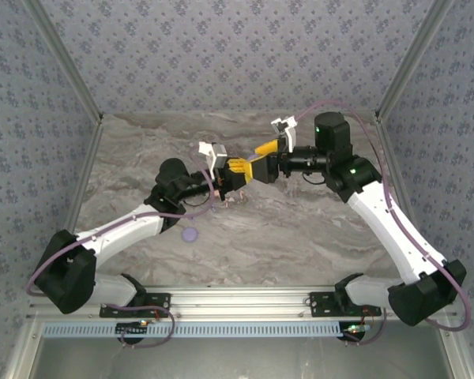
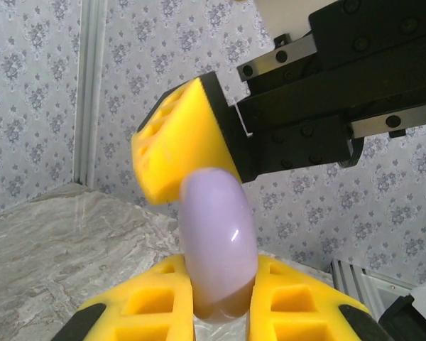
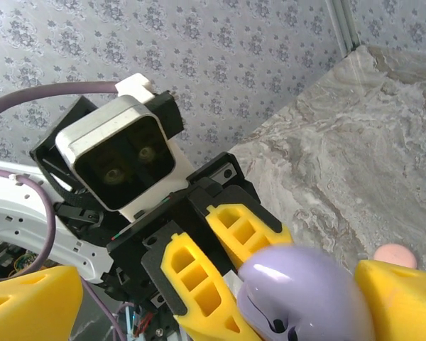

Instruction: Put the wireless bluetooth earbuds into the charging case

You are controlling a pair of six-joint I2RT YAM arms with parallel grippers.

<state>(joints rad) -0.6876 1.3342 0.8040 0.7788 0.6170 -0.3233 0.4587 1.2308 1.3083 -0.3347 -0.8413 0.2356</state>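
My left gripper tilts its fingers downward next, lowers the charging case (image 2: 219, 238) onto the bare part of the marble table below the gripper, and releases.
My left gripper (image 2: 221, 268) is shut on a glossy lavender charging case (image 2: 219, 238), held on edge above the table between its yellow fingers (image 2: 145, 302). From the right wrist camera, the same case (image 3: 305, 295) sits between the widely parted fingers of my right gripper (image 3: 216, 284), which is open. One right finger (image 2: 177, 138) hangs just behind the case. From above, the left gripper (image 1: 237, 169) and right gripper (image 1: 261, 154) meet tip to tip over the table's middle. I cannot make out the earbuds for certain.
A flat lavender disc (image 1: 191, 234) lies on the marble table (image 1: 300, 237) beside the left forearm. A pale pink rounded piece (image 3: 394, 253) rests on the table past the right finger, too blurred to name. Patterned walls enclose the back and sides.
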